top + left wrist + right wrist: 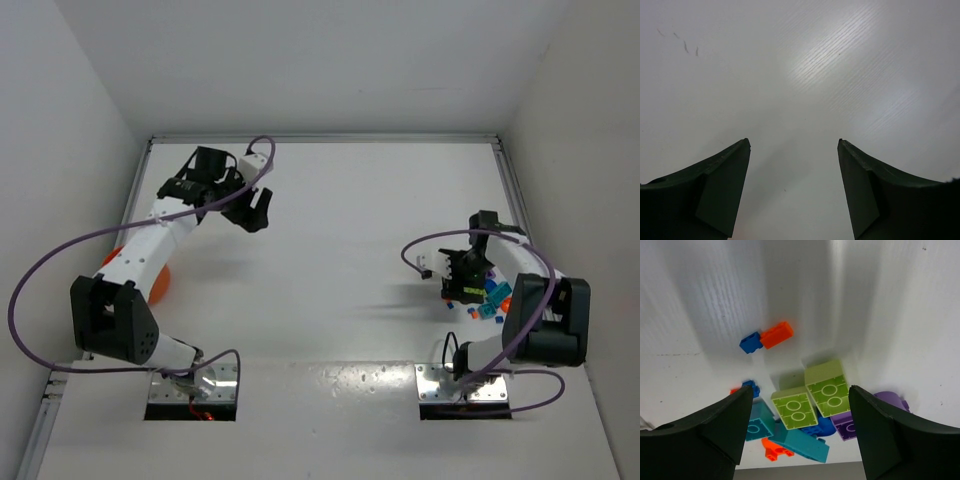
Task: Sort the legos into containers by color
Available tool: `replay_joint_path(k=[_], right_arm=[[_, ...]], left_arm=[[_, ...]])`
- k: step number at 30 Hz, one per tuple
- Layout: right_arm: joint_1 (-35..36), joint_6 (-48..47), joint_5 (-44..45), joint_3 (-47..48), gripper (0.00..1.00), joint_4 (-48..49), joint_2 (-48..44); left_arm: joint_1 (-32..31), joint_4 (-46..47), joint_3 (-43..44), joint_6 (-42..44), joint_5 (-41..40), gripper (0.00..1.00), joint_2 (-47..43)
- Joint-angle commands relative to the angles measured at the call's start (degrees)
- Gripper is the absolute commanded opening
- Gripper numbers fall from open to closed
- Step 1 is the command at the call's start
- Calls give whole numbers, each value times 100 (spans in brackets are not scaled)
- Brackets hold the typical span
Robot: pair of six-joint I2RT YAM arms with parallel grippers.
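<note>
My right gripper lowers and shifts slightly outward onto the green brick beside the purple one next, since that green brick lies off-centre, close to one finger.
The legos (488, 301) lie in a loose pile at the right side of the table. In the right wrist view two lime green bricks (812, 397) lie side by side, studs down, on the table beside teal bricks (801, 443), a blue piece (822, 426) and purple bricks (845, 424). An orange brick joined to a blue one (776, 335) lies apart, farther off. My right gripper (800, 388) hangs open just over the pile (462, 288), the green pair between its fingers, holding nothing. My left gripper (255, 212) is open over bare table (793, 141). The orange container (160, 283) shows partly from under the left arm.
The table is a white board with a raised rail (320, 138) along the back and sides. White walls close in on three sides. The left arm's purple cable (60, 262) loops out to the left.
</note>
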Motion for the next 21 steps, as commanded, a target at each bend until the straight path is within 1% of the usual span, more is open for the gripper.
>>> replay_joint_path(k=[1, 6, 13, 16, 21], right_arm=[[-30, -277, -215, -2, 78, 381, 134], [-30, -277, -136, -2, 79, 609, 293], [-83, -277, 66, 121, 79, 663, 846], [-83, -277, 128, 182, 76, 724, 1004], [-83, -172, 128, 313, 66, 829, 1189]], left_arm=[[179, 154, 222, -25, 304, 76, 143], [293, 207, 274, -78, 445, 76, 205], [346, 259, 274, -78, 498, 76, 311], [346, 260, 274, -78, 498, 76, 311], [399, 260, 274, -78, 498, 76, 363]])
